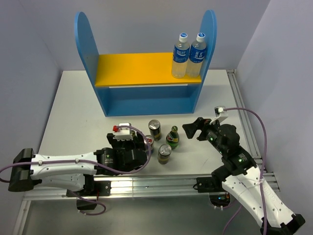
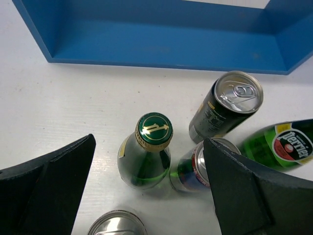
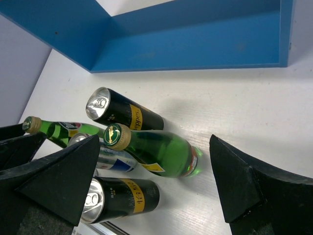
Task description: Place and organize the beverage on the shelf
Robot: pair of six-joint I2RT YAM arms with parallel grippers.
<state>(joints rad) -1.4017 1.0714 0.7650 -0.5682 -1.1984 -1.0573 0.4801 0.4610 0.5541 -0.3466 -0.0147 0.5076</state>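
My left gripper needs to come down over the cap until its fingers are on either side of the green bottle's capped neck point(image 2: 153, 134), and then it should close.
Six drinks stand upright in a cluster on the white table before the blue shelf point(image 1: 146, 105). In the left wrist view I see a green bottle point(image 2: 145, 164), a blue-and-silver can point(image 2: 191, 169), a dark can point(image 2: 226, 105), a second green bottle point(image 2: 283, 144) and a silver can top point(image 2: 117, 225). My left gripper point(image 2: 149, 196) is open and hovers over the first bottle and the blue can, touching nothing. My right gripper point(image 3: 156, 183) is open, just right of the cluster, facing a green bottle point(image 3: 161, 152), two dark cans point(image 3: 124, 111) point(image 3: 122, 198) and a blue-and-silver can point(image 3: 111, 160).
Two clear water bottles point(image 1: 188, 56) stand at the right end of the yellow upper board point(image 1: 132, 68). The shelf's lower level point(image 2: 161, 44) is open toward the drinks. An aluminium rail point(image 1: 156, 182) runs along the near table edge. Walls close in left and right.
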